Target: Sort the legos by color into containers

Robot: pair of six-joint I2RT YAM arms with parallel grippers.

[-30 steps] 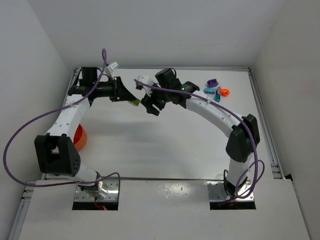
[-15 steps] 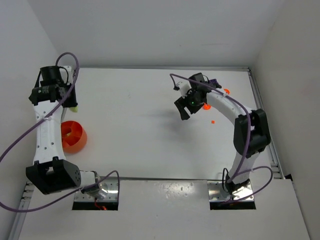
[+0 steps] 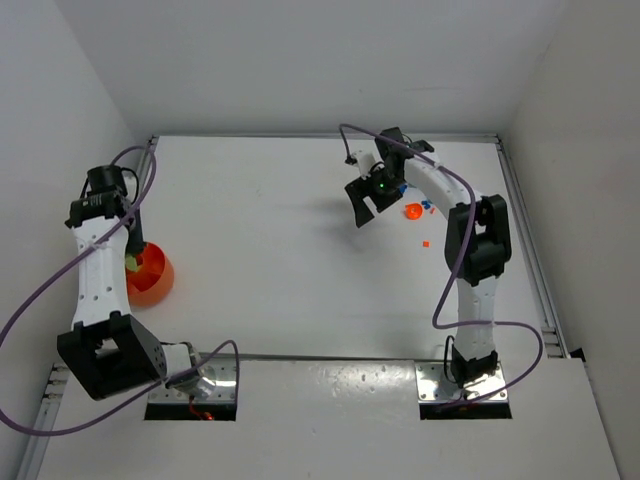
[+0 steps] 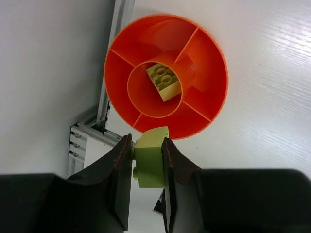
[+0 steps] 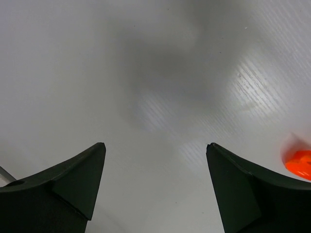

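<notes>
My left gripper will next go down and outward over the bowl's middle cup (image 4: 156,90), which is below and outward of it, to let go of the lego where a matching one sits.
My left gripper (image 4: 147,141) is shut on a yellow-green lego (image 4: 150,160) and holds it just short of the near rim of the orange bowl (image 4: 214,73). The bowl has a round middle cup and several outer compartments. A second yellow-green lego (image 4: 164,81) lies in the middle cup. In the top view the left gripper (image 3: 129,258) is at the bowl's (image 3: 157,282) left edge. My right gripper (image 3: 362,206) is open and empty over bare table (image 5: 155,145). An orange lego (image 3: 412,210) lies just right of it and shows at the right wrist view's edge (image 5: 300,163).
Small blue bits (image 3: 428,205) and a tiny orange bit (image 3: 425,243) lie near the orange lego. A metal rail (image 4: 109,73) and the white side wall run close along the bowl's left side. The left arm's purple cable (image 3: 40,290) loops beside it.
My left gripper has swung from the far middle to the left side and down to the bowl, carrying the yellow-green lego. My right gripper has drawn back rightwards, close to the orange lego.
</notes>
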